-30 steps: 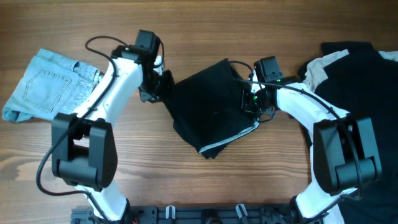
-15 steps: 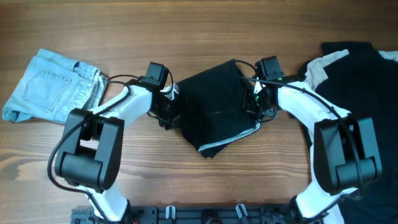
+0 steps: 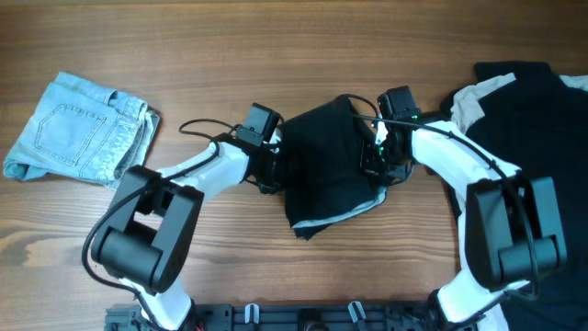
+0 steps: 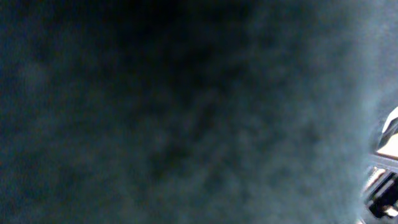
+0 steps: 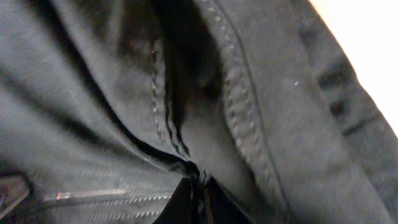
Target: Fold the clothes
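Observation:
My left gripper holds the black shorts (image 3: 326, 170) and should rise, go left in the overhead view and release them onto the folded denim shorts (image 3: 81, 131), since these lie flat.
The black shorts (image 3: 326, 170) lie bunched at the table's middle, with an off-white inner edge showing at their front (image 3: 344, 213). My left gripper (image 3: 275, 165) is at the shorts' left edge with its fingers buried in the cloth. It looks shut on that edge. Dark blurred cloth (image 4: 186, 112) fills the left wrist view. My right gripper (image 3: 375, 162) is shut on the shorts' right edge. In the right wrist view its fingertips (image 5: 198, 183) pinch a stitched fold of the shorts (image 5: 236, 93). A heap of black and off-white garments (image 3: 519, 101) lies at the right.
A folded pair of light blue denim shorts (image 3: 78, 129) lies at the far left. Bare wood table (image 3: 230, 276) shows in front and behind. The arm bases and a black rail (image 3: 303, 317) stand at the front edge.
My left gripper has moved right and toward the front, taking the shorts' left edge with it. The shorts are now narrower and more bunched. The right gripper has barely moved.

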{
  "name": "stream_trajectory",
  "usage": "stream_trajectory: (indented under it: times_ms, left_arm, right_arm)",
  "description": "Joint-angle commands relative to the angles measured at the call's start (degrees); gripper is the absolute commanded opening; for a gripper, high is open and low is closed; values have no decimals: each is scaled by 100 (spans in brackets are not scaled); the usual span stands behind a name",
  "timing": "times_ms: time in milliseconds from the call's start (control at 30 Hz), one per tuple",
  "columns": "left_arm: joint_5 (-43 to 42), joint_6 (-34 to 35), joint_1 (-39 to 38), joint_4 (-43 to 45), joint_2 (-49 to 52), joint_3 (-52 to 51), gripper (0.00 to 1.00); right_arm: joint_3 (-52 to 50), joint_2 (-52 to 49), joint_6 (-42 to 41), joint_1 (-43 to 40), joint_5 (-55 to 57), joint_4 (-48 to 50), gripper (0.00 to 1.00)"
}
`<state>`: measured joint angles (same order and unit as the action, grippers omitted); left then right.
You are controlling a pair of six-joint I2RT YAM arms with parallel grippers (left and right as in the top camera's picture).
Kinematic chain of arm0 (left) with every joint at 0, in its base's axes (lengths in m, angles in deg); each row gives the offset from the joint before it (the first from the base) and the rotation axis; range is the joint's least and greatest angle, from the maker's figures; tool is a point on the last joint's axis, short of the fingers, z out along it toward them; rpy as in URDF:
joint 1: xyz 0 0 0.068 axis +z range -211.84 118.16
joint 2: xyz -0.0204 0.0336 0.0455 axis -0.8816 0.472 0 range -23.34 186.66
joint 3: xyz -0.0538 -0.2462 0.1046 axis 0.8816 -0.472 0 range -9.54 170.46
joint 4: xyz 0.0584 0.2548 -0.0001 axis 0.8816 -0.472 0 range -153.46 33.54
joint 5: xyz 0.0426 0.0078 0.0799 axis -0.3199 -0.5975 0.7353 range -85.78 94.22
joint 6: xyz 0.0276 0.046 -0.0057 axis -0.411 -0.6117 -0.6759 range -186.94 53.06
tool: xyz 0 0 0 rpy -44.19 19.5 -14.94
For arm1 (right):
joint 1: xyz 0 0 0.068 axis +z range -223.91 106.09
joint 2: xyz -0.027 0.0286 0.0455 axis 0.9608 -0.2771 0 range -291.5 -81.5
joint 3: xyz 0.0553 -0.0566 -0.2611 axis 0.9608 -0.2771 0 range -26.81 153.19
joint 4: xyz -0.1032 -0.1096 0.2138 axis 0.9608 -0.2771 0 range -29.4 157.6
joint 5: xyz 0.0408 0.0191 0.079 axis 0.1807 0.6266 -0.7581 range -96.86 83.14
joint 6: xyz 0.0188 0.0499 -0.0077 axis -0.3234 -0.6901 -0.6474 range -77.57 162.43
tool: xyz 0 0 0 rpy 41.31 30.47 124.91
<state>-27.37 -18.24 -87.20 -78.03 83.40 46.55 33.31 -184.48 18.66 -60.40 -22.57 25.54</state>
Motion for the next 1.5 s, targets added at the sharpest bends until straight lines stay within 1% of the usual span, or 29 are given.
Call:
stream_trajectory:
  times_ms: [0,67,133,167,233,267,300,333,400,533,633,700,767,800,867,900,967,1000,1033,1067,1100,1133,1200,1233,1267,1300,1333,1367,1467]
  left_arm:
    - [380,-1412,997,-905,-949,212,4]
    - [382,-1958,1637,-953,-1480,358,4]
    - [297,-2371,2658,-756,-1952,466,4]
    - [-28,-2570,3252,-404,-2050,492,4]
    - [-398,-2594,4113,313,-2009,501,4]
    - [-455,-2562,4441,472,-1982,501,4]
    - [-743,-2568,4732,503,-1971,501,4]
    - [-968,-2605,4861,468,-1971,501,4]
    - [-903,-2704,4922,444,-1974,501,4]
    - [-323,-2741,5285,468,-1974,501,4]
    - [-175,-2815,5724,1073,-1974,501,4]
    - [-105,-2820,5976,1255,-1974,501,4]
    - [568,-2905,6144,1189,-1963,501,4]
    - [686,-2903,6194,1104,-1961,501,7]
    - [824,-2900,6229,828,-1958,501,27]
    - [1200,-2898,6229,551,-1961,501,41]
    - [1904,-2870,6330,111,-1963,501,43]
    - [1902,-2771,6415,85,-1963,501,58]
    - [1853,-2605,6522,42,-1987,501,66]
    - [1661,-2577,6645,-24,-2052,501,68]
    - [1526,-2579,6695,-63,-2105,501,75]
    - [1403,-2579,6752,-157,-2223,511,79]
    - [1403,-2581,6765,-348,-2599,549,81]
    - [1403,-2581,6765,-389,-2732,549,79]
    - [1401,-2579,6765,-413,-2857,549,68]
    - [1403,-2579,6760,-444,-2938,549,35]
    - [1403,-2575,6760,-442,-2927,549,12]
    - [1401,-2573,6756,-417,-2850,549,4]
    - [1353,-2579,6760,-658,-2702,546,4]
  right_arm:
    - [7,1058,240,-79,509,-245,4]
    - [7,1646,210,-79,505,-234,6]
    - [7,2124,212,-79,367,-243,6]
    - [7,2227,197,-79,278,-243,6]
    - [4,2258,114,-79,92,-238,6]
    - [4,2258,258,-76,-164,-179,11]
    - [4,2258,315,-79,-238,-109,26]
    - [4,2258,319,-79,-238,13,42]
    - [4,2258,280,-79,-490,214,51]
    - [4,2258,282,-79,-621,219,52]
    - [4,2258,280,-79,-623,219,52]
    - [4,2258,278,-79,-623,212,52]
    - [4,2258,278,-79,-623,186,52]
    - [4,2258,280,-79,-623,144,52]
    - [4,2258,280,-79,-621,103,53]
    - [4,2258,280,-79,-621,87,55]
    - [4,2258,284,-79,-621,59,55]
    - [4,2258,284,-79,-621,50,55]
    - [4,2258,282,-79,-621,44,56]
    - [4,2258,302,-79,-621,46,57]
    - [4,2258,304,-79,-619,48,58]
    - [4,2258,323,-79,-619,48,58]
    - [4,2258,422,-79,-621,37,60]
    - [4,2258,424,-79,-621,35,60]
    - [4,2258,422,-79,-621,35,60]
    - [4,2258,422,-79,-621,39,60]
    - [4,2258,417,-79,-621,42,60]
    - [4,2258,417,-79,-621,42,61]
    - [4,2258,413,-79,-623,35,61]
